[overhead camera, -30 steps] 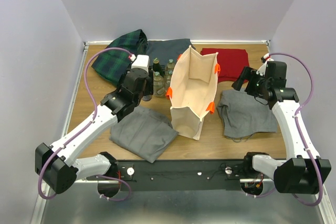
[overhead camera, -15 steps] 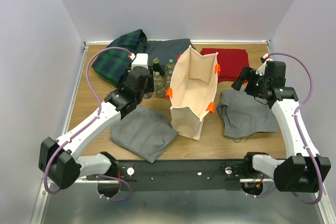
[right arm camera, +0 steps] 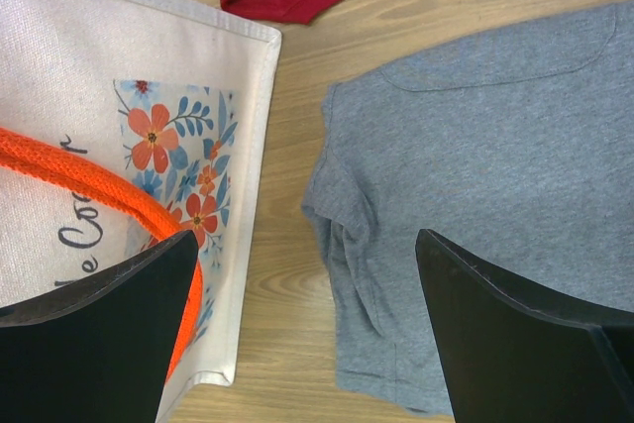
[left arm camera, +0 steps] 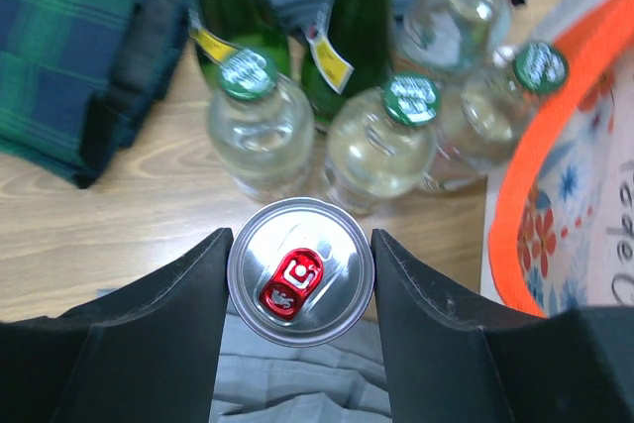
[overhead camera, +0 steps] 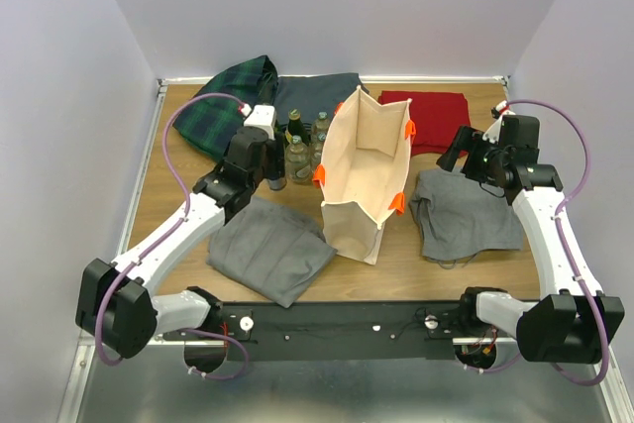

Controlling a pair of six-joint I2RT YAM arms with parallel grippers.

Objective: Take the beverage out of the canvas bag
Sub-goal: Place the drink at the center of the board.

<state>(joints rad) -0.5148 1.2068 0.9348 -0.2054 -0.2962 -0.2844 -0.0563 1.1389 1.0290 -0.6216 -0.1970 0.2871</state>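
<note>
The bare wood below the left gripper, before the clear bottles, is free of the grey cloth, so the left gripper should next go down and let go of the upright can there.
The cream canvas bag point(overhead camera: 362, 170) with orange handles stands upright and open at the table's middle; its side also shows in the left wrist view point(left arm camera: 584, 146) and the right wrist view point(right arm camera: 99, 96). My left gripper point(overhead camera: 269, 170) is outside the bag, to its left, shut on a silver beverage can point(left arm camera: 300, 270) with a red tab. The can point(overhead camera: 275, 182) is upright over the edge of a grey cloth, just in front of several bottles point(left arm camera: 381, 141). My right gripper point(overhead camera: 456, 158) is open and empty to the right of the bag point(right arm camera: 307, 334).
Several green and clear bottles point(overhead camera: 297, 151) stand close left of the bag. A plaid cloth point(overhead camera: 226, 106) and a dark grey cloth point(overhead camera: 317, 91) lie at the back, with a red cloth point(overhead camera: 428, 116) at back right. Grey cloths lie at front left point(overhead camera: 267, 250) and right point(overhead camera: 466, 213).
My left arm has shifted a little to the left and back with the can in its jaws. The right arm and the bag have not moved.
</note>
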